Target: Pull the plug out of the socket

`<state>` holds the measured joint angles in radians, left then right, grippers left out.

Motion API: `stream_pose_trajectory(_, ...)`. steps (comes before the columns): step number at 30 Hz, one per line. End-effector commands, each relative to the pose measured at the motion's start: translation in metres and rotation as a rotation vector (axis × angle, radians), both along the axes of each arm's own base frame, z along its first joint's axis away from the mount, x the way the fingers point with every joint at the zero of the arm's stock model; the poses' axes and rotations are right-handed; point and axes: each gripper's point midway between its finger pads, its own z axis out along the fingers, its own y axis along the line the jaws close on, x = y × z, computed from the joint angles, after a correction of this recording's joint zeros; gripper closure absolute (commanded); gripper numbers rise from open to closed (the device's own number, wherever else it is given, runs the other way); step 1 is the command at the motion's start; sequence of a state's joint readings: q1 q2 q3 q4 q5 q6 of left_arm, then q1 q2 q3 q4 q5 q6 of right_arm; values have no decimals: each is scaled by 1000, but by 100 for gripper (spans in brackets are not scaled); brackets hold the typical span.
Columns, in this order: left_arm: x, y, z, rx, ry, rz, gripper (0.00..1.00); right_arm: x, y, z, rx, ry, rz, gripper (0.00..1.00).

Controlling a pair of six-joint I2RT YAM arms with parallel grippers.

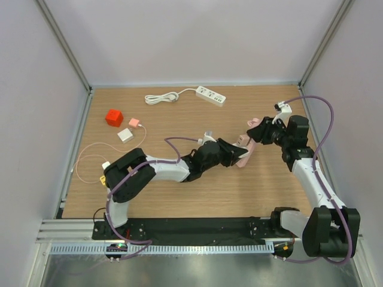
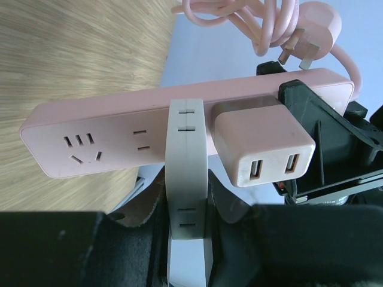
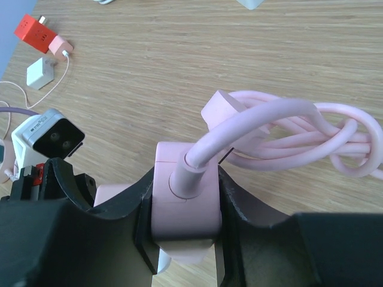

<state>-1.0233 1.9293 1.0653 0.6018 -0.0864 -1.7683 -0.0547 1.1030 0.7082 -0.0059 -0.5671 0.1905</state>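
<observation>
Next, my left gripper will pull off the power strip and move down beside the white charger, then release it, since the charger lies to the gripper's left in the top view.
A pink power strip (image 2: 108, 134) is held off the table between my two arms. A flat white plug (image 2: 187, 149) is in front of it, not in a socket, and my left gripper (image 2: 188, 215) is shut on that plug's lower end, one finger on each side. A pink USB adapter (image 2: 263, 143) is plugged in right beside it. My right gripper (image 3: 182, 221) is shut on the strip's cable end (image 3: 185, 197), where the coiled pink cord (image 3: 299, 131) comes out. In the top view the left gripper (image 1: 236, 152) and the right gripper (image 1: 263, 134) meet at the strip (image 1: 244, 156).
A white power strip (image 1: 210, 95) with its cord lies at the back of the table. At the left are a red cube (image 1: 114, 117), a small pink adapter (image 1: 134, 123), a white charger (image 1: 125, 135) and a thin looping cable (image 1: 90, 156). Walls enclose three sides.
</observation>
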Motion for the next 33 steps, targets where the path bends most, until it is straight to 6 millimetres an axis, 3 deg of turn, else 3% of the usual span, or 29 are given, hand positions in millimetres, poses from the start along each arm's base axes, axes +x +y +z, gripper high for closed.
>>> stream_pose_trajectory(1, 11, 22, -1, 62, -36, 59, 100, 15, -19, 52, -56, -185, -105, 99)
stream_pose_trajectory(5, 5, 40, -16, 230, -9, 43, 100, 20, -39, 53, -122, -195, -208, 99)
stream_pose_trajectory(11, 10, 52, 2, 280, -105, -12, 100, 19, -43, 56, -139, -209, -224, 99)
stream_pose_trajectory(15, 4, 49, 10, 287, -151, -131, 100, 19, -45, 59, -147, -222, -235, 99)
stream_pose_trajectory(20, 4, 76, 6, 407, -204, -148, 100, 17, -36, 61, -118, -225, -191, 99)
stream_pose_trajectory(22, 14, 95, 22, 410, -254, -136, 100, 13, -28, 62, -94, -222, -137, 99)
stream_pose_trajectory(23, 12, 106, 15, 438, -293, -164, 100, 12, -24, 65, -96, -227, -101, 99)
stream_pose_trajectory(25, 33, 138, 35, 408, -362, -115, 100, -1, -6, 60, -78, -196, 44, 99)
stream_pose_trajectory(27, 37, 164, 29, 427, -385, -146, 100, -9, 3, 62, -71, -204, 120, 99)
stream_pose_trajectory(29, 59, 207, 29, 462, -366, -81, 100, -13, 8, 64, -63, -213, 158, 99)
stream_pose_trajectory(31, 68, 238, 15, 529, -324, -68, 100, -13, 8, 63, -67, -209, 165, 99)
stream_pose_trajectory(32, 86, 271, 11, 555, -291, 0, 100, -13, 8, 63, -69, -211, 166, 99)
stream_pose_trajectory(33, 90, 284, 8, 569, -281, 3, 100, -13, 8, 63, -67, -210, 168, 99)
